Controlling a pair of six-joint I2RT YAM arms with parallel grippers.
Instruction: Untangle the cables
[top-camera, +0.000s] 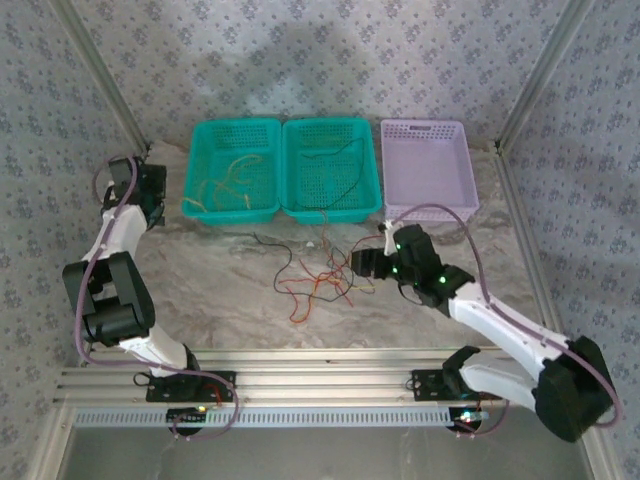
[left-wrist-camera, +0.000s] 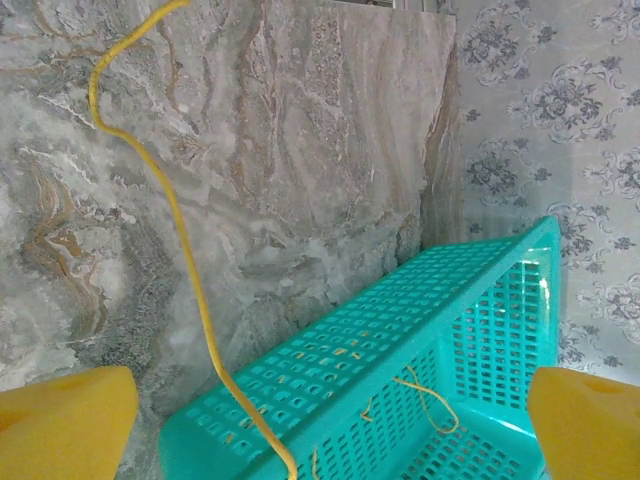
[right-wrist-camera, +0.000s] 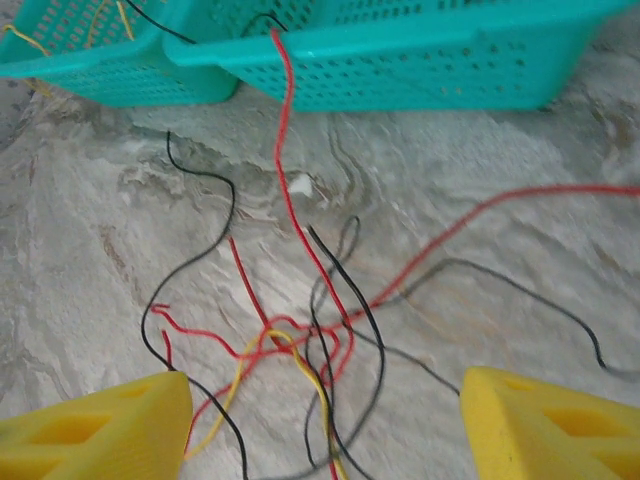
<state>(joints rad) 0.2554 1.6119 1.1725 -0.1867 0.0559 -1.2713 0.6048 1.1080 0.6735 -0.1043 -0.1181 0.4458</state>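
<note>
Next, my right gripper should move outward past the tangle and down onto the red cable near the middle basket, since that part of the cable lies outward and below it.
The cables form a loose tangle of red, black and yellow wires on the marble table in front of the teal baskets. My right gripper hovers at its right edge. In the right wrist view it stands open, with the knot of cables on the table between its yellow fingers, untouched. One red cable runs up over a basket rim. My left gripper sits beside the left teal basket, open, and a yellow cable trails across the table over that basket's rim.
Three baskets stand in a row at the back: the left teal one holds yellow wires, the middle teal one holds a black wire, and a lilac one is at the right. Patterned walls close in the table's sides.
</note>
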